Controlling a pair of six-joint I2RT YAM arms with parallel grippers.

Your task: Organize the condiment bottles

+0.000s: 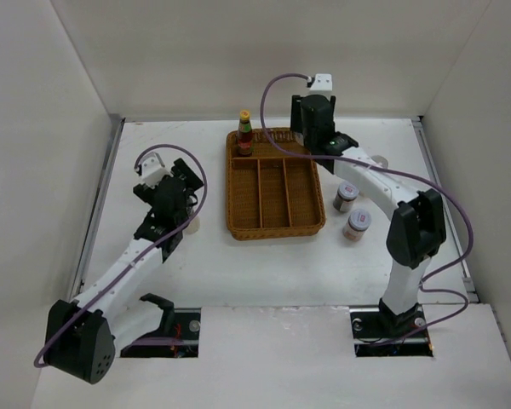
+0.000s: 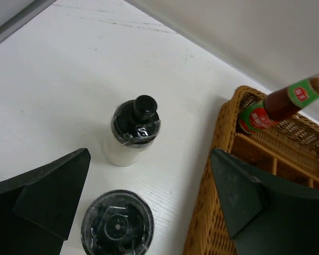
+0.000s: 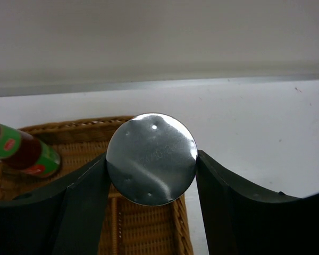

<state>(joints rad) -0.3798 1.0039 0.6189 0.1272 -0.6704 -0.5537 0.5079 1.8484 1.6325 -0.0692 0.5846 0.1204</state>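
Observation:
The tray's back section (image 1: 283,140) (image 3: 91,151) still has room beside the sauce bottle. So my right gripper needs to move down toward the left in the top view, into that section, and let go of the white shaker.
My right gripper (image 1: 314,135) is shut on a white shaker with a shiny metal lid (image 3: 151,158) and holds it over the back right of the wicker tray (image 1: 275,223). A slim red sauce bottle with a yellow cap (image 1: 244,134) stands in the tray's back left corner and also shows in the right wrist view (image 3: 24,154). My left gripper (image 2: 149,159) is open above a black-lidded jar (image 2: 117,226), left of the tray. A white bottle with a black cap (image 2: 132,133) stands just beyond it.
Two short spice jars (image 1: 346,197) (image 1: 356,225) stand on the table right of the tray. The tray's long front compartments (image 1: 272,192) hold nothing. White walls enclose the table at the back and sides.

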